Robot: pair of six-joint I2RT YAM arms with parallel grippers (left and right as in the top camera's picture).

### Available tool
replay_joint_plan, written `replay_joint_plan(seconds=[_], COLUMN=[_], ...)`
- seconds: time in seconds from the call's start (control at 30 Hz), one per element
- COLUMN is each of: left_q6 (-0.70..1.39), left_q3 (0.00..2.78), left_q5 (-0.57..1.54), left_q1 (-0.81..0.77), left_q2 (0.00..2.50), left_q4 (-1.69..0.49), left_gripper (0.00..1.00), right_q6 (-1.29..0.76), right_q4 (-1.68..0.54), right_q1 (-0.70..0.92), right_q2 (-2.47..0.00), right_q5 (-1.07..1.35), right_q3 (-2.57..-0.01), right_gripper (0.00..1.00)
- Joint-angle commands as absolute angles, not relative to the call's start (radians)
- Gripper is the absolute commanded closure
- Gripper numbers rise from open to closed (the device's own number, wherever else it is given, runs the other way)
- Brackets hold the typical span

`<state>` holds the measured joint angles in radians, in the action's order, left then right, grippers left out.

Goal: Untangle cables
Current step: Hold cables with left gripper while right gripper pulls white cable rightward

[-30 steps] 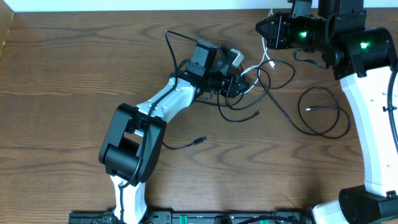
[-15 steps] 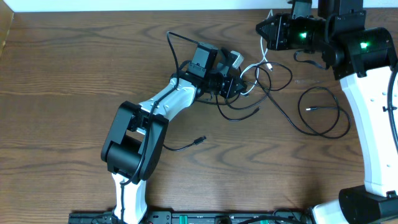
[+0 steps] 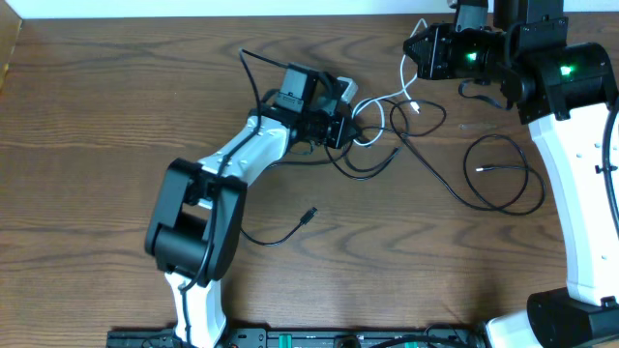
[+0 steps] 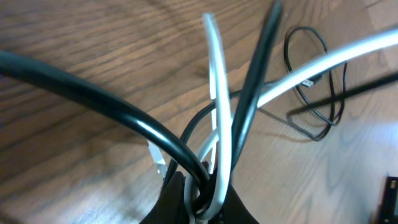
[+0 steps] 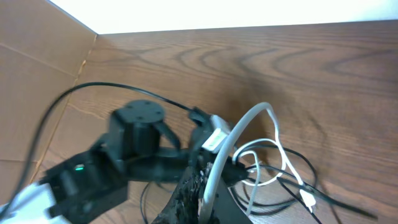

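My left gripper rises left in the overhead view next and releases over the tabletop beyond the loose cable end, because the white cord bends slackly.
The cables are a knot of thin black cords (image 3: 387, 159) and one white cord (image 3: 406, 82) on the wooden table. My left gripper (image 3: 350, 128) is shut on the knot; in the left wrist view black and white strands (image 4: 214, 168) run pinched between its fingers. My right gripper (image 3: 414, 53) at the far right is shut on the white cable, which rises from between its fingers in the right wrist view (image 5: 214, 168). The white cord spans between both grippers. A black loop (image 3: 503, 174) with a plug end lies to the right.
A loose black cable end (image 3: 308, 217) lies near the table's middle, by the left arm. A cardboard wall (image 5: 37, 68) stands at the table's left edge. The right arm's white base (image 3: 580, 193) fills the right side.
My left gripper has moved left and slightly back with the knot, drawing the white cord out longer between the two grippers. The right gripper has stayed in place.
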<state>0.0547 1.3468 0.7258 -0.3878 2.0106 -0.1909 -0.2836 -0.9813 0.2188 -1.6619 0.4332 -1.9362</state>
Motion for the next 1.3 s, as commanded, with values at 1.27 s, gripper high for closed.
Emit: replay_joint_plan(seconds=[1.27], left_q6=[0.081], left_q3=[1.341], left_q5=[0.320], left_q1=[-0.344], left_q2=[1.600], left_q4=[-0.635], left_gripper=[0.92], right_q6=[-0.226], right_q4=[-1.151], right_q1=[-0.022], right_q2=[-2.013], right_q5=[0.242], right_q3=[-1.932], right_gripper=[0.99])
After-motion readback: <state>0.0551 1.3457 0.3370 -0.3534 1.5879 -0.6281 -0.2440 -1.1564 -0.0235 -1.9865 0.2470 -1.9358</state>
